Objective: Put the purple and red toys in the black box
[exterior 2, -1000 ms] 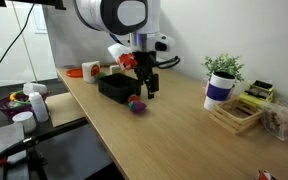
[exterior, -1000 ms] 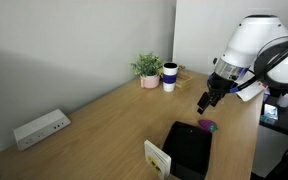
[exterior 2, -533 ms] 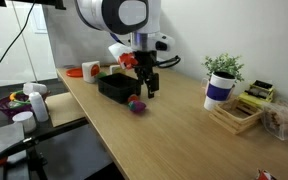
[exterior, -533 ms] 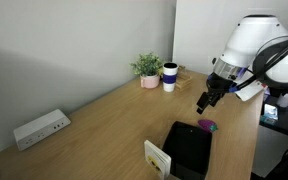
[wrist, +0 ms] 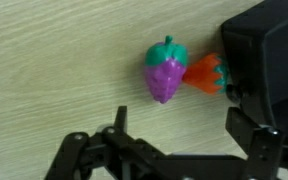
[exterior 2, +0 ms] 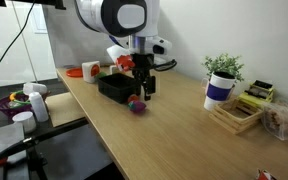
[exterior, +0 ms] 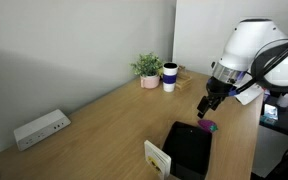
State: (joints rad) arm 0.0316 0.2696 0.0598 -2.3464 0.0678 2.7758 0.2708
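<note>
The purple toy's end (exterior: pixel 204 124) opposite the green top lies clear of the red-orange toy, so my gripper should move down next, with its open fingers on both sides of that end.
A purple strawberry-shaped toy (wrist: pixel 165 72) with a green top lies on the wooden table, with a red-orange toy (wrist: pixel 205 74) touching it against the black box (wrist: pixel 269 62). In both exterior views the toys (exterior 2: pixel 136 104) (exterior: pixel 207 126) lie beside the black box (exterior 2: pixel 114 87) (exterior: pixel 187 150). My gripper (wrist: pixel 179 135) is open and empty, hovering just above the toys (exterior 2: pixel 147 90) (exterior: pixel 204 104).
A potted plant (exterior 2: pixel 222 70), a white and blue cup (exterior 2: pixel 217 90) and a wooden crate (exterior 2: pixel 239 115) stand further along the table. A small white board book with a yellow picture on the cover (exterior: pixel 158 157) leans on the box. A white power strip (exterior: pixel 39 129) lies by the wall.
The gripper has shifted slightly toward the toys and a little lower. The toys and box have not moved.
</note>
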